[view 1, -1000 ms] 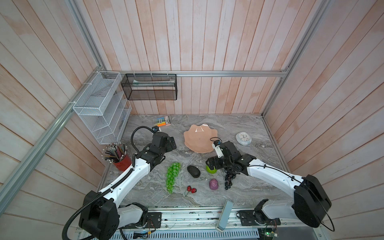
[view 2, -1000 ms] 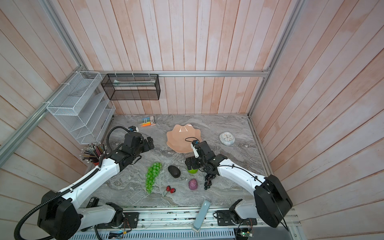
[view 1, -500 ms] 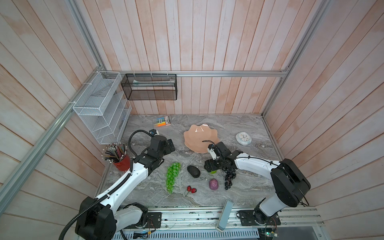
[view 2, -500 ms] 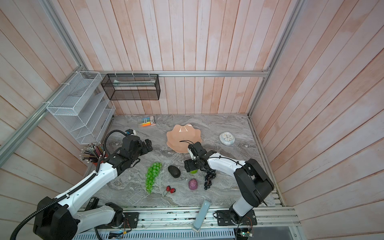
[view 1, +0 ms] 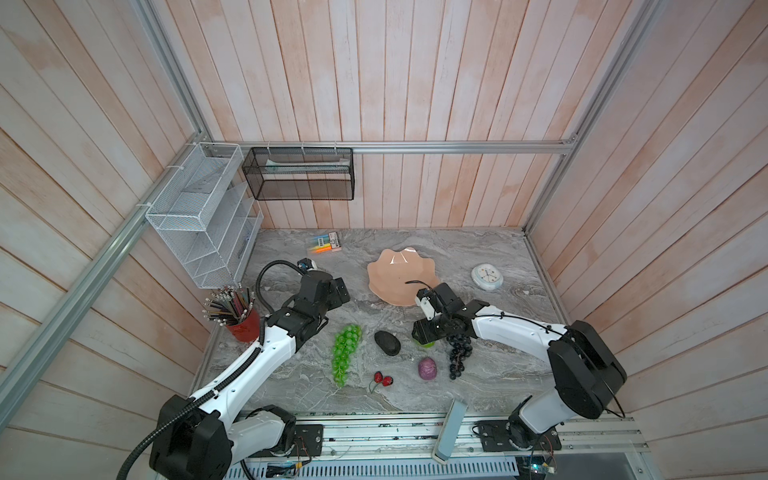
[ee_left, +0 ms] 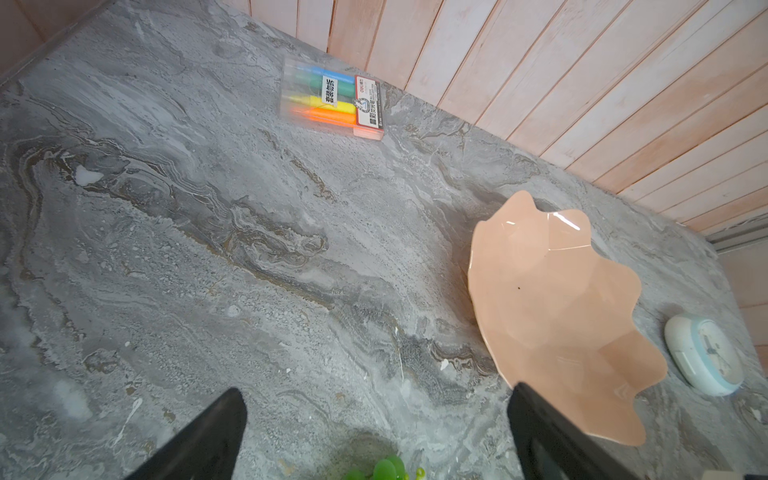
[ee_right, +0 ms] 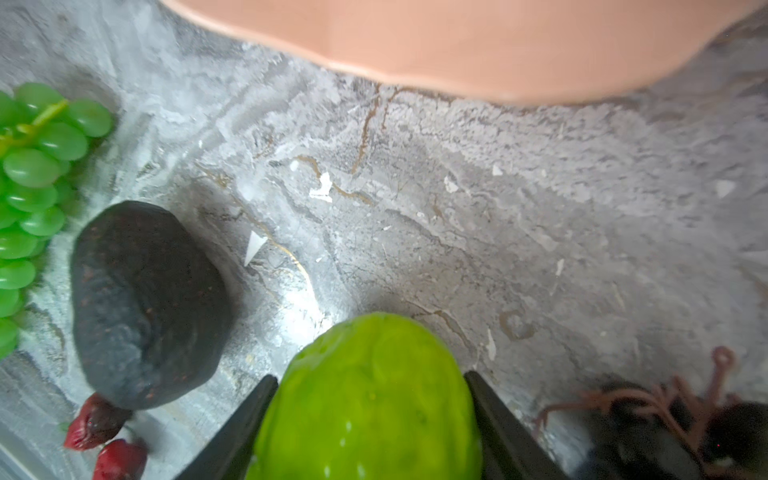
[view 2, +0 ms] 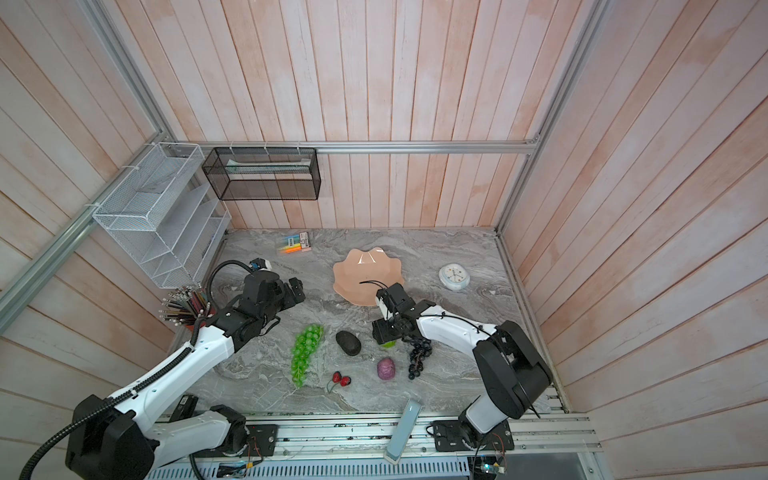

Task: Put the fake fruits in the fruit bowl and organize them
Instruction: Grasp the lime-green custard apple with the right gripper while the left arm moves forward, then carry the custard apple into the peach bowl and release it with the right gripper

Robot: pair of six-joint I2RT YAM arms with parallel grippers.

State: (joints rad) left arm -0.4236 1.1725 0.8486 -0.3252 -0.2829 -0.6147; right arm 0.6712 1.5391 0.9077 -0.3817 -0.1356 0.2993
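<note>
The peach fruit bowl is empty, so my right gripper will rise outward over its near rim and then lower to release the bright green ball on its bottom.
My right gripper is shut on the bright green bumpy ball, low on the table just in front of the peach fruit bowl; in both top views it covers most of the ball. Around it lie the black oval, dark purple grape bunch, small purple ball, red cherry pair and green grape bunch. My left gripper hovers open and empty left of the bowl, behind the green grapes.
A small white clock sits right of the bowl. A highlighter pack lies at the back. A red pencil cup stands at the left edge, below a white mesh rack and a black mesh basket.
The right gripper's jaws have narrowed onto the green ball, and that arm's rear joints have swung in toward the middle. The left arm has shifted only slightly.
</note>
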